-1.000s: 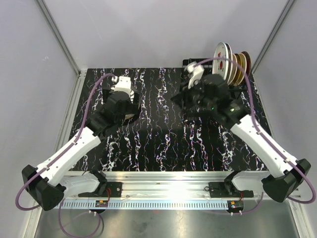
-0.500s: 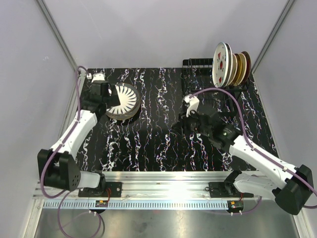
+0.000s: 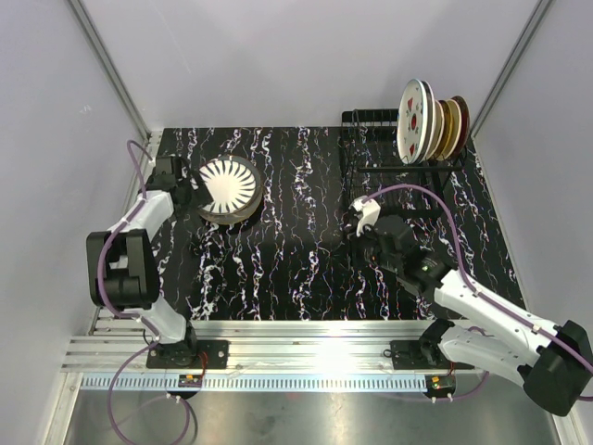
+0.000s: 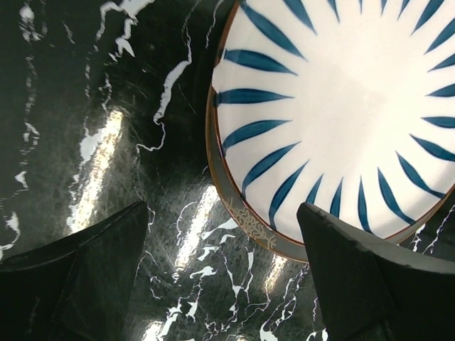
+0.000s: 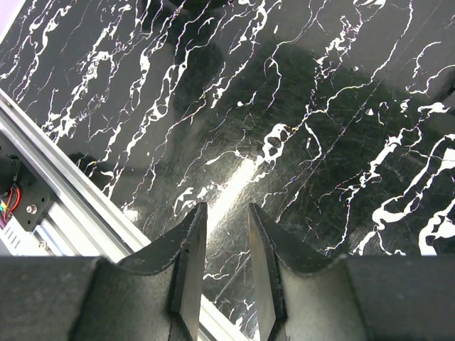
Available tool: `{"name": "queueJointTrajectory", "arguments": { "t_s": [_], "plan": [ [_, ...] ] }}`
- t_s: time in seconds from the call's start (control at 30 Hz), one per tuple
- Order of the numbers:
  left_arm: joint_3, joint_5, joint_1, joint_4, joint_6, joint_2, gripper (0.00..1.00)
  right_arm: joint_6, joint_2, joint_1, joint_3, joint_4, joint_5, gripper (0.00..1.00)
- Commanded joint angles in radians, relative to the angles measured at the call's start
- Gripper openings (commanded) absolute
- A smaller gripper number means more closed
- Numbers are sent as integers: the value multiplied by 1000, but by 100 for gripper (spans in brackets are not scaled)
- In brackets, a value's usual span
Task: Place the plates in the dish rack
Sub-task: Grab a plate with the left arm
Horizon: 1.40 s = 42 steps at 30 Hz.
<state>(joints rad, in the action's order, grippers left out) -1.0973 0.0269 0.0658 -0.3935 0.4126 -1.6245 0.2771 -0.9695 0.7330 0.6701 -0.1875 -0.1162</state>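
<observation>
To get its fingers around the near rim of the striped plate, my left gripper will lower a little and shift toward that plate first.
A stack of plates lies flat at the table's far left, topped by a white plate with blue stripes. A blue-grey rim shows under it. My left gripper is low at the stack's left side and open wide. The stack's edge reaches in between its fingers and touches neither. Several plates stand upright in the black dish rack at the far right. My right gripper hangs over bare table in front of the rack. It is open by a narrow gap and holds nothing.
The table is black marble with white veins. An aluminium rail runs along its near edge, seen in the right wrist view. Grey walls close in the left, back and right sides. The left arm's purple cable loops by the left wall.
The left arm swung from above the plate stack out to its left side and lowered. The right arm drew back from the rack towards the middle of the table, holding nothing.
</observation>
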Motion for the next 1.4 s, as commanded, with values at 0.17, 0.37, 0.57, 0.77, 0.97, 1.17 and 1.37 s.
{"name": "queueJointTrajectory", "arguments": {
  "t_s": [0.17, 0.37, 0.57, 0.77, 0.97, 1.17, 1.37],
  "plan": [
    [-44, -120, 29, 68, 18, -74, 73, -9, -15, 6, -10, 86, 24, 36],
    [-47, -151, 37, 74, 23, -94, 53, -15, -40, 6, 0, 79, 35, 36],
    [-52, -153, 39, 67, 23, -103, 31, -12, -34, 6, -6, 82, 39, 35],
    [-52, -140, 39, 55, 25, -104, 8, -6, -37, 6, 0, 74, 36, 35],
    [-50, -134, 39, 42, 25, -80, 0, -3, -38, 6, 2, 71, 29, 35],
    [-32, -170, 39, 53, 22, -35, 0, 5, -38, 6, 2, 72, 6, 35],
    [-10, -220, 39, 81, 32, 14, 0, 13, -34, 6, 9, 57, 0, 35]
  ]
}}
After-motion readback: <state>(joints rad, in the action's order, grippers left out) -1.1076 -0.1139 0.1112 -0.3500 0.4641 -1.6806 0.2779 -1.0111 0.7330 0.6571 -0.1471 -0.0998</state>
